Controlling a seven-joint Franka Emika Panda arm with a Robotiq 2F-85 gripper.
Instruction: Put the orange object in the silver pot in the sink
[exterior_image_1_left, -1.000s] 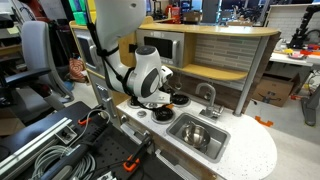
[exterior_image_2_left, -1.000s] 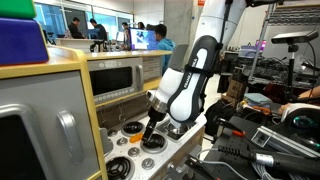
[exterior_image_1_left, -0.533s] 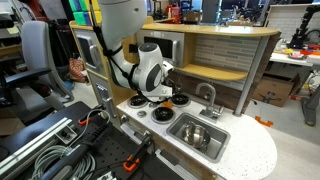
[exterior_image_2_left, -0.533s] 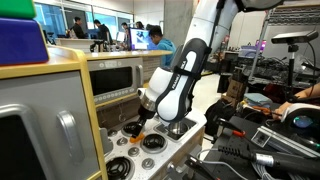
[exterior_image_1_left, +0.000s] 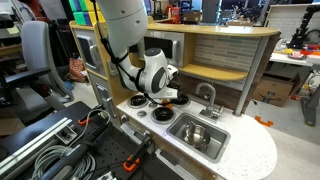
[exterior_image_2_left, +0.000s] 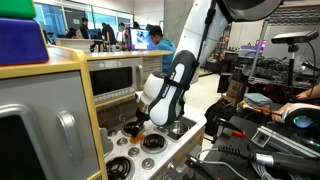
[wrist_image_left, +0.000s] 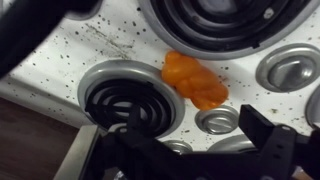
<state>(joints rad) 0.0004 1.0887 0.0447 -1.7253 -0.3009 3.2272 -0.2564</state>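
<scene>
My gripper is above the orange object (exterior_image_2_left: 139, 137) (wrist_image_left: 195, 80). It needs to go down until its fingers are on either side of it.
The orange object (wrist_image_left: 195, 82) is a small lumpy bright-orange item lying on the speckled white stove top between two black burners. It shows as a small orange spot under the gripper in an exterior view (exterior_image_2_left: 139, 125). My gripper (wrist_image_left: 185, 150) is open and empty, its dark fingers hanging just above and in front of the orange object. In both exterior views the gripper (exterior_image_1_left: 165, 97) (exterior_image_2_left: 141, 121) is low over the stove. The silver pot (exterior_image_1_left: 196, 131) sits inside the sink (exterior_image_1_left: 214, 146), to the side of the stove and apart from the gripper.
Black coil burners (wrist_image_left: 130, 100) (wrist_image_left: 225, 15) flank the orange object, with silver knobs (wrist_image_left: 215, 120) (wrist_image_left: 290, 70) nearby. A curved silver faucet (exterior_image_1_left: 208, 95) stands behind the sink. The toy kitchen's microwave and shelf (exterior_image_1_left: 190, 55) rise behind the stove.
The arm has swung across the stove top toward the back burners and lowered, bringing the gripper over the orange object. The pot and orange object have not moved.
</scene>
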